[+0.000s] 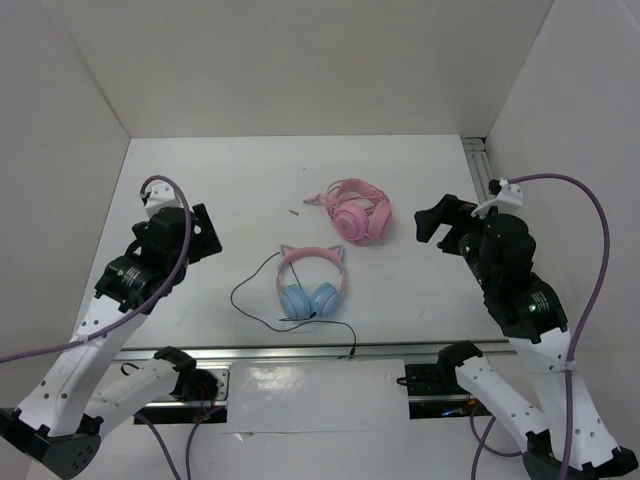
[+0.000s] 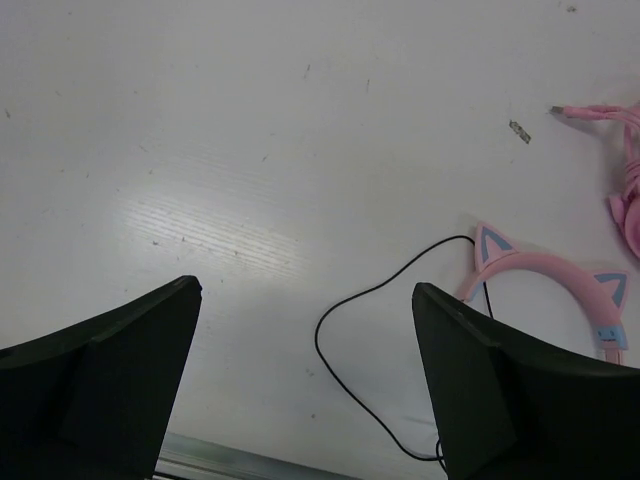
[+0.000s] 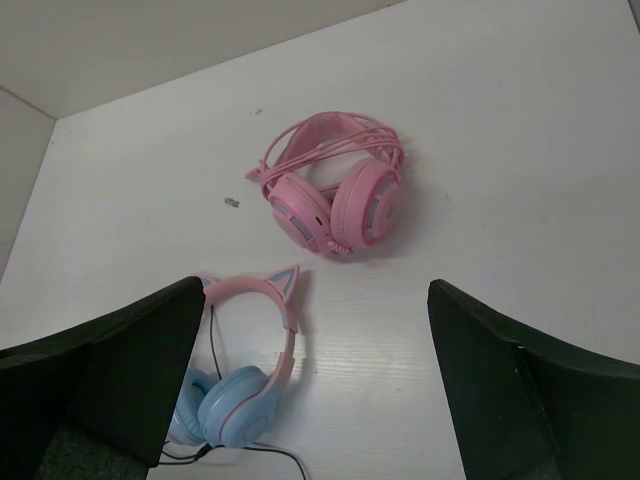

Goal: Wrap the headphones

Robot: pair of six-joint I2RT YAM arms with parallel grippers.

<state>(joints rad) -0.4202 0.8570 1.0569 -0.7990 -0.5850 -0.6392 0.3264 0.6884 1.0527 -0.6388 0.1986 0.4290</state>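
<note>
I will next swing my left gripper across, turn it and lower it onto the middle of the headband, since that part is clear of cable. It is below my left gripper and to the right in the top view.
The headphones (image 1: 310, 284) lie flat at the table's middle front, with light blue ear cups, a pink cat-ear headband and a thin black cable (image 1: 250, 300) looping out to the left and trailing to the front edge. They also show in the right wrist view (image 3: 240, 385), and the headband (image 2: 555, 268) and cable (image 2: 345, 375) in the left wrist view. My left gripper (image 1: 205, 235) is open and empty, to the left of the cable loop. My right gripper (image 1: 440, 222) is open and empty, to the right of both headsets.
All-pink headphones (image 1: 356, 212) with their pink cable bundled round them lie behind and right of the blue ones, also in the right wrist view (image 3: 335, 190). A small dark scrap (image 1: 293, 211) lies on the table. White walls enclose left, back and right. A metal rail (image 1: 300, 352) runs along the front edge.
</note>
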